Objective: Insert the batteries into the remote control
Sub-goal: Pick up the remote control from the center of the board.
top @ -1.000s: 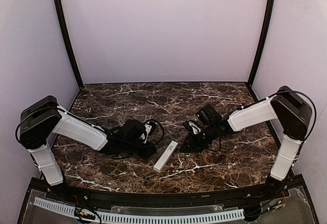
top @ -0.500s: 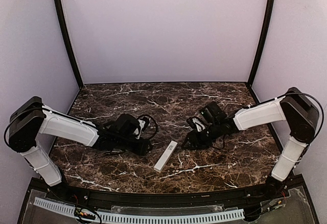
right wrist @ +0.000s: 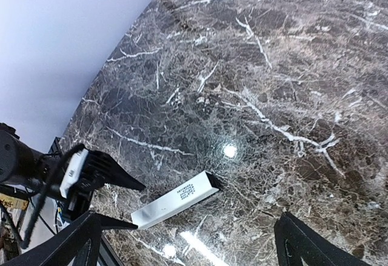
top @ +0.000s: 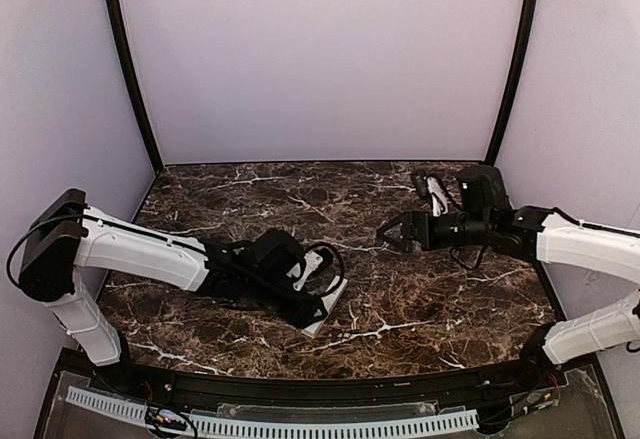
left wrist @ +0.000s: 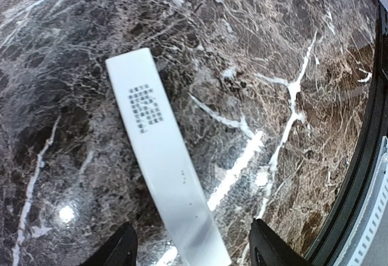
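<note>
I will turn my left gripper in line with the remote and lower around its near end (top: pixel 314 327) (left wrist: pixel 197 237) to close, because the white bar lies slanted between my open fingertips.
The remote control (left wrist: pixel 160 157) is a slim white bar lying flat on the dark marble, a small block of dark print facing up; it also shows in the overhead view (top: pixel 333 305) and the right wrist view (right wrist: pixel 176 199). My left gripper (left wrist: pixel 193 249) is open, one finger on each side of the remote's near end, with clear gaps to both. It appears from above too (top: pixel 320 299). My right gripper (top: pixel 392 229) hangs open above the table, well right of the remote, with nothing between its fingers (right wrist: pixel 85 236). The batteries are out of view.
A black frame rail (left wrist: pixel 367 157) runs along the table's near edge, close to the remote's end. A white slotted cable tray (top: pixel 300 425) lies in front of it. Purple walls (top: pixel 320 59) close off the back and sides.
Both grippers have opened. My left gripper slid right until it straddled the remote's near end. My right gripper lifted and drew back to the right. The remote stayed put.
</note>
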### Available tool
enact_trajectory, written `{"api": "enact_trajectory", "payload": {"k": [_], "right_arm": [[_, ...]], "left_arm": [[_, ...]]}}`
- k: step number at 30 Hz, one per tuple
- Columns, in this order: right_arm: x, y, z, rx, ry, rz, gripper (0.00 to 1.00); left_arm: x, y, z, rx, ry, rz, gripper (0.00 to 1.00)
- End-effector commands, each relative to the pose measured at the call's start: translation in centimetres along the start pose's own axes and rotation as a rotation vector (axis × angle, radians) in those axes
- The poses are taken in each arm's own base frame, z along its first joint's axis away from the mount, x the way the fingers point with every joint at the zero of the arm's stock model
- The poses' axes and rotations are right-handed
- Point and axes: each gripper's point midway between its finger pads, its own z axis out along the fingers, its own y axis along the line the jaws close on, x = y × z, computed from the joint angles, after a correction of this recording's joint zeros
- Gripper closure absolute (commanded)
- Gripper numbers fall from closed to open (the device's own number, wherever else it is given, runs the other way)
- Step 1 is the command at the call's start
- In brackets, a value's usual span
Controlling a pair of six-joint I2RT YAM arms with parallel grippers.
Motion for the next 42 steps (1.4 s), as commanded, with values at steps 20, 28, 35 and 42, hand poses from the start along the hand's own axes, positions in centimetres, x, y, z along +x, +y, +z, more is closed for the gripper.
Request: {"api": "enact_trajectory", "payload": {"k": [20, 28, 35, 42], "right_arm": [[0.3, -1.2, -2.8, 0.007, -0.102, -0.009, 0.01], [0.6, -1.0, -2.6, -0.02, -0.08, -0.019, 0.01], [-0.9, 1.5, -4.4, -0.107, -0.145, -0.114, 0.01], [-2.0, 6.2, -7.1, -0.321, -0.232, -0.246, 0.07]], "left_arm": [[2.0, 2.2, 3.8, -0.246, 0.197, 0.006, 0.6], [-0.1, 1.5, 3.3, -0.15, 0.109, -0.064, 0.78], [-5.9, -2.3, -1.5, 0.105, -0.214, -0.008, 0.85], [-9.7, -6.1, -8.5, 0.303, -0.489, 0.111, 0.86]]}}
